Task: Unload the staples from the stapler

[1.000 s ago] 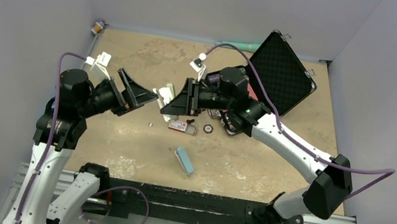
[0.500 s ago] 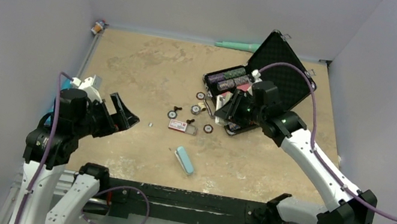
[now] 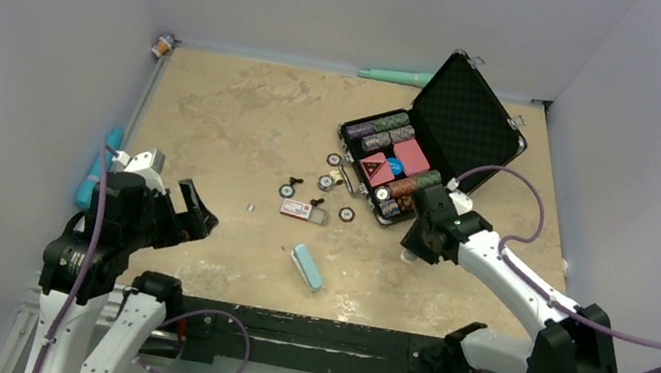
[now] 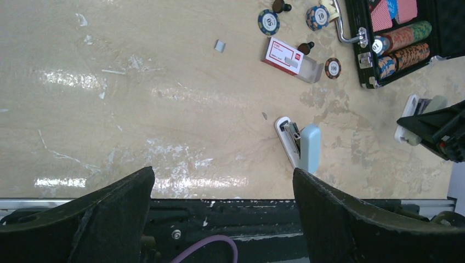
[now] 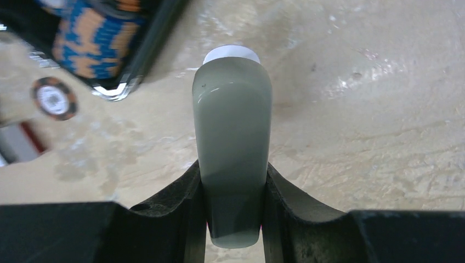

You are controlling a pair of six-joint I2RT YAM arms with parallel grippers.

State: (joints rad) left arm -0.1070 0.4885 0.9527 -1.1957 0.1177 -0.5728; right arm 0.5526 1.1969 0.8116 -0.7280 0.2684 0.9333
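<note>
I need to move my right gripper down first, to put the pale grey-green oblong tool (image 5: 233, 137) on the empty table beside the open case.
The light-blue stapler (image 3: 307, 268) lies on the table near the front edge, between the two arms, with no gripper touching it. In the left wrist view the stapler (image 4: 310, 148) shows its pale channel beside the blue top. My left gripper (image 3: 196, 214) is open and empty, well left of the stapler; its jaws (image 4: 222, 171) hang over the left part of the table. My right gripper (image 3: 418, 243) is right of the stapler, shut on a pale grey-green oblong tool (image 5: 233, 137) with a white tip, pointed down at the table.
An open black case (image 3: 465, 118) of poker chips stands at the back right, just behind my right gripper. Loose chips (image 3: 346, 215) and a small red-and-white box (image 3: 300, 209) lie mid-table. A teal pen (image 3: 396, 75) lies by the back wall.
Both arms have pulled back from the middle of the table. The right one carried the grey-green tool to the right and down near the case. The stapler has not moved.
</note>
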